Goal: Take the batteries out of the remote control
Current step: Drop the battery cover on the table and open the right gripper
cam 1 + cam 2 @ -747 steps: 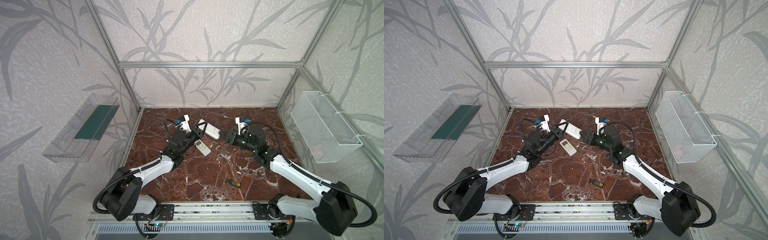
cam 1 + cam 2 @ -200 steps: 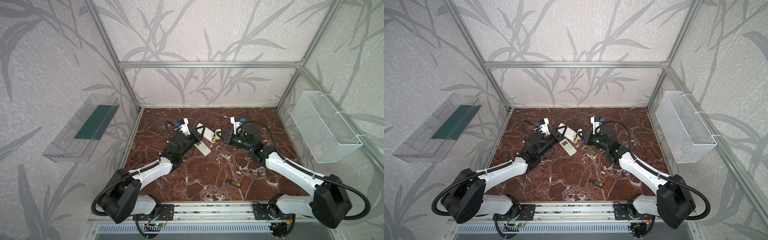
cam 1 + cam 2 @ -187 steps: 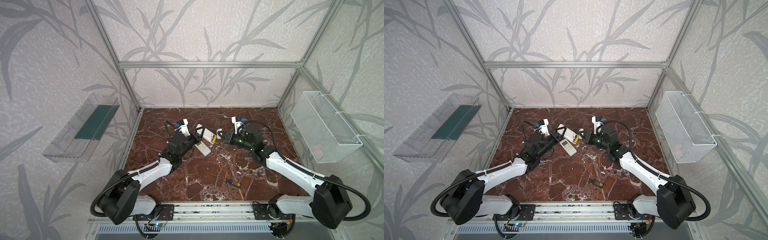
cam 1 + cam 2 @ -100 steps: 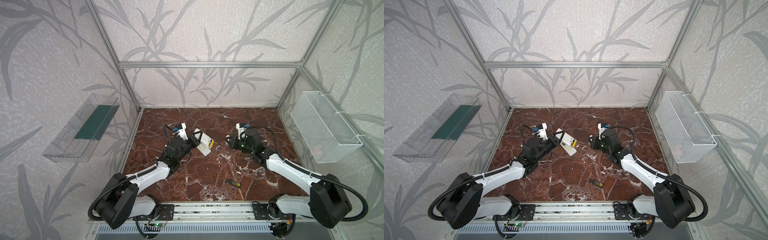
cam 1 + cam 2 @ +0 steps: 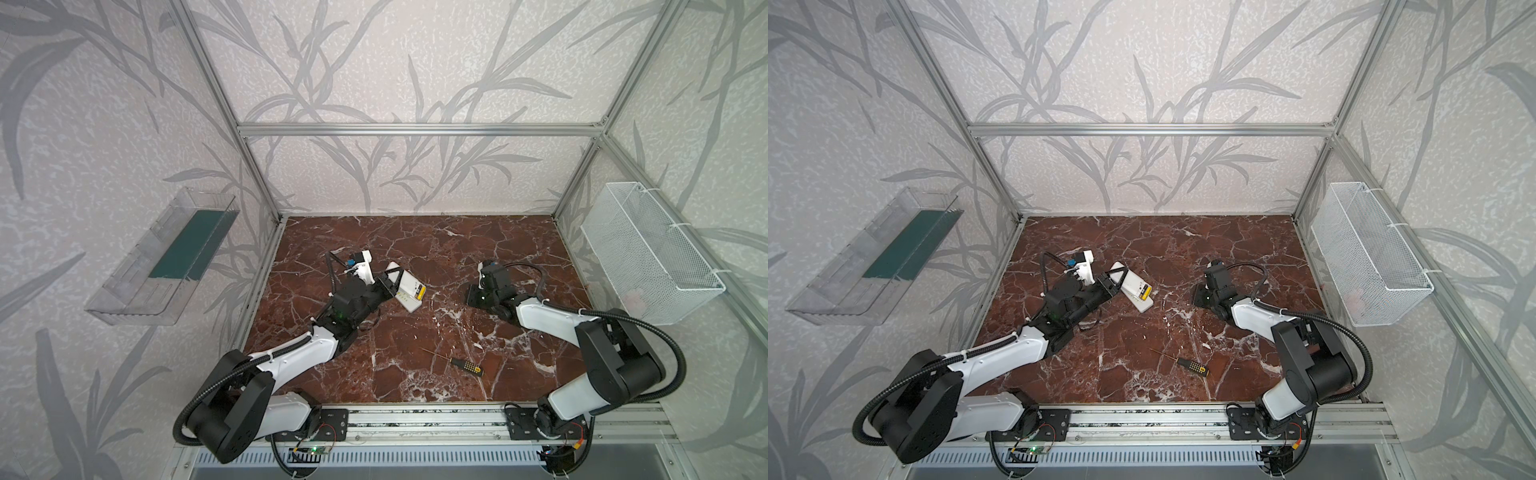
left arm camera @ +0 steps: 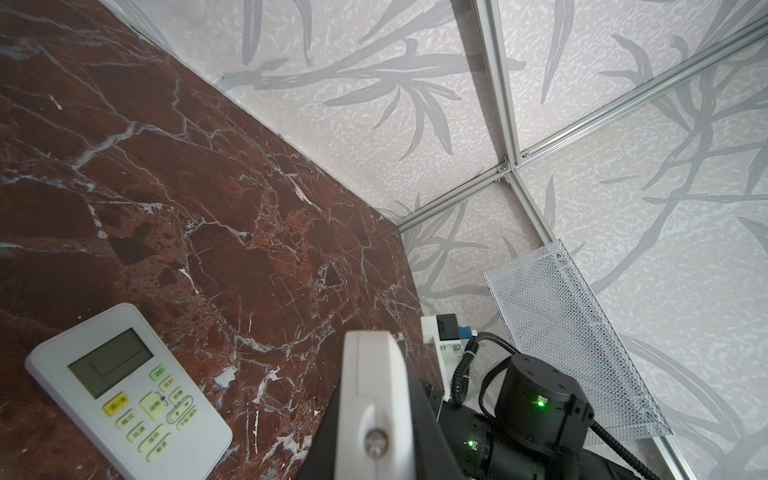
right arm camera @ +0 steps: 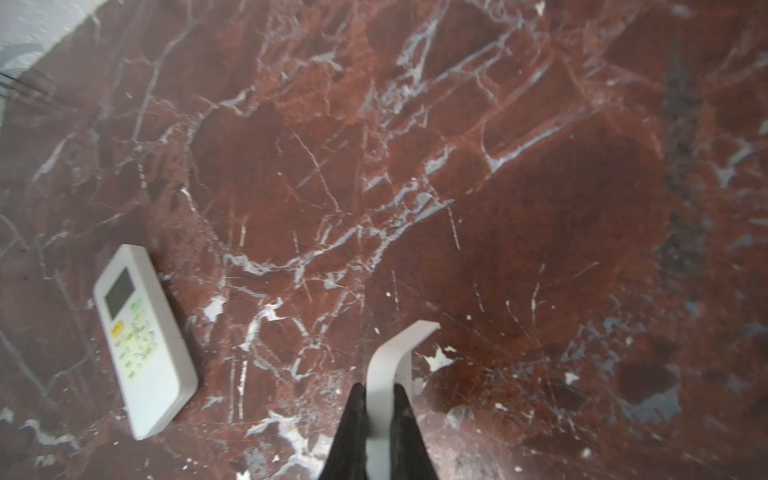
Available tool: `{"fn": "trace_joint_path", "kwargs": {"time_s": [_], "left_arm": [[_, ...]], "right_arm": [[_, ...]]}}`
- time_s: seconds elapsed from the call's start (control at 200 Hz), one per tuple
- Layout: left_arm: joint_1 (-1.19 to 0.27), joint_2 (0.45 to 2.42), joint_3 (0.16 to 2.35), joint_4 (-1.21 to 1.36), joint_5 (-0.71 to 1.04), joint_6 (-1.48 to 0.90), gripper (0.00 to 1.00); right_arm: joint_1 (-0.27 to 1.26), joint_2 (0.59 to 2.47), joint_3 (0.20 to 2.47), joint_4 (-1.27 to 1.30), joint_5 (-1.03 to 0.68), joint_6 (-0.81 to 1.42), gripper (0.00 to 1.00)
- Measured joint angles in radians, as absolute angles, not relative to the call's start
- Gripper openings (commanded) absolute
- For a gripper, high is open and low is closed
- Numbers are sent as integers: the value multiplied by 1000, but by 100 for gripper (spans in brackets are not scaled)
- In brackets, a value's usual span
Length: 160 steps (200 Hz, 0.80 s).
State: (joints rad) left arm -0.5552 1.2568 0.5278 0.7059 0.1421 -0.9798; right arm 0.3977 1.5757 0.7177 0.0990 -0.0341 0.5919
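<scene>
My right gripper is holding the battery cover point(image 7: 395, 357) just above the bare marble floor. I will lower it and release it there, clear of the second white remote.
My left gripper point(image 5: 392, 283) point(image 5: 1113, 281) point(image 6: 374, 415) is shut on a white remote control point(image 5: 405, 279) point(image 5: 1130, 282) point(image 6: 372, 374), held tilted above the marble floor. The remote's back is open, and a yellow battery point(image 5: 420, 293) point(image 5: 1145, 294) shows at its lower end in both top views. A second white remote point(image 5: 410, 306) point(image 6: 124, 395) point(image 7: 141, 340) lies face up on the floor just below it. My right gripper point(image 5: 473, 297) point(image 5: 1200, 297) point(image 7: 380, 390) is off to the right and shut on a curved white battery cover point(image 7: 395, 357).
A black-and-yellow screwdriver point(image 5: 465, 365) point(image 5: 1192, 365) lies near the front of the floor. A white wire basket point(image 5: 648, 257) point(image 5: 1366, 249) hangs on the right wall, and a clear tray point(image 5: 166, 257) on the left wall.
My right gripper has pulled back to the right, away from the held remote, with the white cover in it. My left gripper has drawn the remote slightly left and tilted it.
</scene>
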Motion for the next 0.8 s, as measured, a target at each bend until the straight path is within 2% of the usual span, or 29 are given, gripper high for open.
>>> {"fn": "trace_joint_path", "kwargs": {"time_s": [0.13,0.31,0.39,0.64,0.8], "left_arm": [[-555,1239,528,699,131,-971,0],[-555,1237,528,688,126,-968,0],[-555,1237,528,687,124,-967,0],[-555,1238,528,687,124,-961,0],[-554,1240,528,685,124,-961,0]], "right_arm": [[395,1624,752,84,-12,580,5],[395,1674,815,75,-13,566,22],[395,1679,823,71,-19,557,33],[395,1684,854,37,-54,541,44],[395,1680,862,28,-91,513,47]]}}
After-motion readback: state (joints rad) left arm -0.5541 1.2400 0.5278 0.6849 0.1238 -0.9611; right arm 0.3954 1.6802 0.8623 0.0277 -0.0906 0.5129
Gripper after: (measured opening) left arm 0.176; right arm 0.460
